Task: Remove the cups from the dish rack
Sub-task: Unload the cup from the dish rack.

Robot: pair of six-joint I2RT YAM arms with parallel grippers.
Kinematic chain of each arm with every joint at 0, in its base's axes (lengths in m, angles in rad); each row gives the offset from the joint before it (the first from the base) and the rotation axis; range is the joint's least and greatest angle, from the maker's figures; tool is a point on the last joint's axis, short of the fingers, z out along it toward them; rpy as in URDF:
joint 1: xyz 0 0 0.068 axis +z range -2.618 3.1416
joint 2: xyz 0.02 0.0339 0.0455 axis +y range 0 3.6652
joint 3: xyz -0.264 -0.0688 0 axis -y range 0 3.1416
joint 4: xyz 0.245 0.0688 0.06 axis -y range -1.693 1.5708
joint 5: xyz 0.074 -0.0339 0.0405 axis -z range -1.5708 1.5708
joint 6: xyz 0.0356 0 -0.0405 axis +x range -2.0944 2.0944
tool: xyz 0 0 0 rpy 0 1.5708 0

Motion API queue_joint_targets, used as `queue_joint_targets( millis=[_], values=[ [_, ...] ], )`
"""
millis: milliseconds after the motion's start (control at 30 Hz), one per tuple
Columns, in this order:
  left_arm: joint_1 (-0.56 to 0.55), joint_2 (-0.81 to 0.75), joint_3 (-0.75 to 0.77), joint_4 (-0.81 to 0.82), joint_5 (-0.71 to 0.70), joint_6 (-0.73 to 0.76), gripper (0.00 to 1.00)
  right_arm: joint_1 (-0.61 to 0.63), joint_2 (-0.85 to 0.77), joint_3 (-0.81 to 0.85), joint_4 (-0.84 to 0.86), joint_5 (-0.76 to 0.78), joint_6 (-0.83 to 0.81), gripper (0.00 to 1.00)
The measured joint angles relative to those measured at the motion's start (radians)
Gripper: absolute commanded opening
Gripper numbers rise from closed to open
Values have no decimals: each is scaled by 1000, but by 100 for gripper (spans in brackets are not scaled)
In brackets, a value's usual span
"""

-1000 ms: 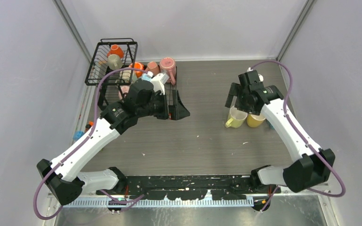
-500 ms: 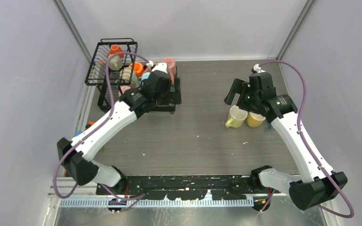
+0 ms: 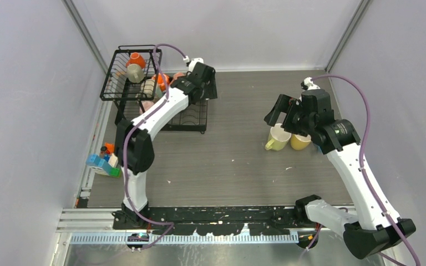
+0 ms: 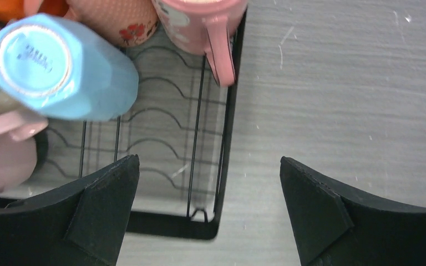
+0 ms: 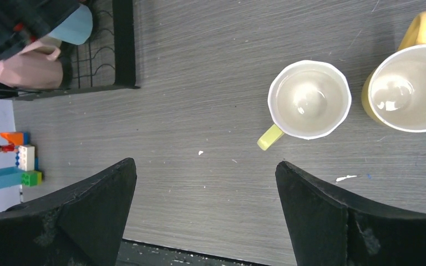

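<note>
I should lower my left gripper next onto the pink mug's jutting handle (image 4: pixel 220 52) and close it, as that handle is below it, lined up with the gap between its fingers.
The black wire dish rack (image 3: pixel 123 88) stands at the far left and holds several mugs. The left wrist view shows a light blue mug (image 4: pixel 61 66), a pink mug with a handle (image 4: pixel 199 16), a dotted pink mug (image 4: pixel 116 19) and another pink mug (image 4: pixel 0 166) on the slotted tray (image 4: pixel 230 138). My left gripper (image 3: pixel 208 87) is open and empty above the tray's right edge (image 4: pixel 208 183). Two yellow mugs (image 3: pixel 278 137) (image 3: pixel 300 141) stand upright on the table at the right. My right gripper (image 3: pixel 278 112) is open and empty above and just left of them (image 5: pixel 205 188).
Toy bricks (image 3: pixel 102 160) lie at the table's left edge and also show in the right wrist view (image 5: pixel 11 166). Walls close in the left, far and right sides. A black strip (image 3: pixel 222 213) runs along the near edge between the arm bases.
My left arm has stretched out toward the far side, carrying its open gripper from the tray's near end to its far right edge. My right gripper has shifted slightly right, staying open.
</note>
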Motion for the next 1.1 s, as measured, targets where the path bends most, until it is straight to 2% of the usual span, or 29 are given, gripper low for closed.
queue_joint_targets(
  millis=[233,467,700,1100],
  values=[
    [79,209,158,9,43,-2,95,0,-60,2,-39,-22,3,100],
    [116,318,262,10,79,-3,83,0,-95,11,-71,-26,6,100],
    [115,374,340,13,98,-10,69,0,-116,11,-90,-26,19,100],
    [114,425,360,21,90,-1,49,0,-131,11,-99,-27,23,100]
  ],
)
